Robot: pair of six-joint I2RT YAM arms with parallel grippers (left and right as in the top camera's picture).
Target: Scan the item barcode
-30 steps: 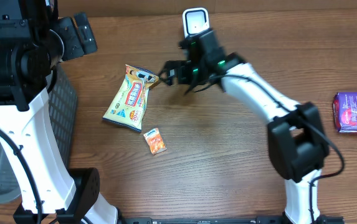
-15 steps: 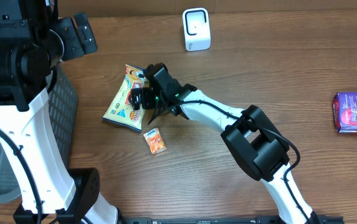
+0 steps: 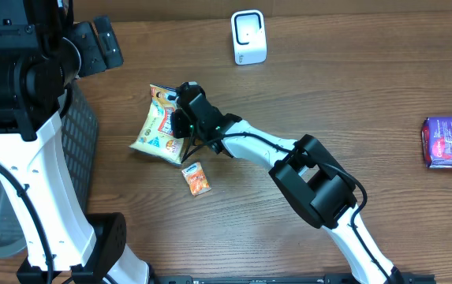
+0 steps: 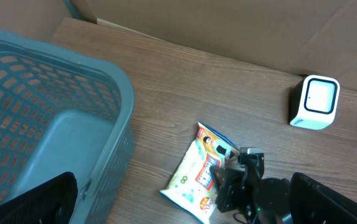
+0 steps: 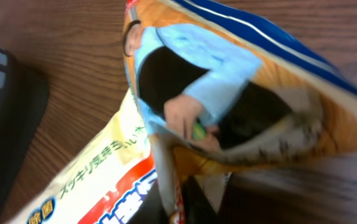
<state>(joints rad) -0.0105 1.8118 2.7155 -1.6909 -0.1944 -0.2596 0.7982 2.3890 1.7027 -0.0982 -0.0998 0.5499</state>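
I should lift the bag point(image 3: 155, 132) with my right gripper, carry it to the right in the overhead view and let go of its edge, since the tabletop is bare on that side of the gripper.
The item is a yellow pack of wet wipes point(image 3: 155, 132) with red and blue print, lying left of the table's middle. My right gripper point(image 3: 181, 118) is shut on the pack's right edge, and that corner is lifted and crumpled. In the right wrist view the pack point(image 5: 228, 87) fills the frame, with a fold pinched between the dark fingers point(image 5: 194, 196). The white scanner point(image 3: 248, 36) stands at the back centre. My left gripper point(image 4: 183, 190) hangs open high above the pack point(image 4: 190, 183), holding nothing. No barcode shows.
A small orange packet point(image 3: 196, 179) lies just in front of the pack. A purple package point(image 3: 451, 143) rests at the right edge. A grey mesh basket point(image 4: 53, 118) stands at the left beside the left arm's base.
My right arm swung from near the scanner down and left to the pack, then shut on its right edge. The pack's top corner has lifted and shifted left. The left arm stayed still.
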